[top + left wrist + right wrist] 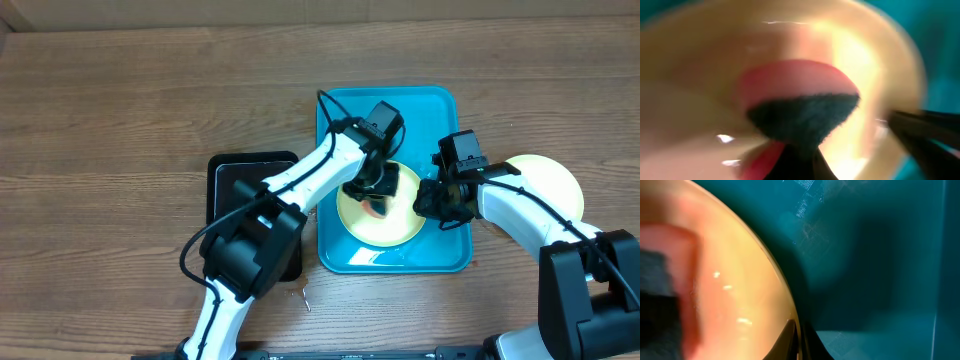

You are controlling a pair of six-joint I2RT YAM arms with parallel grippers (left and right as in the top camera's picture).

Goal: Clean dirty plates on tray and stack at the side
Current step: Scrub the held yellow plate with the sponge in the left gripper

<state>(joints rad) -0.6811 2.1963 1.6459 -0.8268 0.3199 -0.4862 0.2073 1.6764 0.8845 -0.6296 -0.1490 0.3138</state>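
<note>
I need to keep wiping, then lift my left gripper off the plate and move it over the black tray's bottom. That bottom is open, so I should then go down and let go of the sponge there.
One pale yellow-green plate [395,228] lies in the turquoise tray [430,110]. My left gripper [372,188] is shut on a dark sponge with a red side [802,117] and presses it onto this plate [700,75]. My right gripper [432,200] is shut on the plate's right rim; its fingertips [799,335] pinch the edge of the plate [730,270] above the tray floor [865,255]. Another plate [548,180] lies on the table right of the tray. I cannot tell if it is a stack. No third plate shows separately.
A black rectangular tray [250,180] sits on the wooden table left of the turquoise tray, partly under my left arm. A small splash of water [303,296] lies on the table by its lower right corner.
</note>
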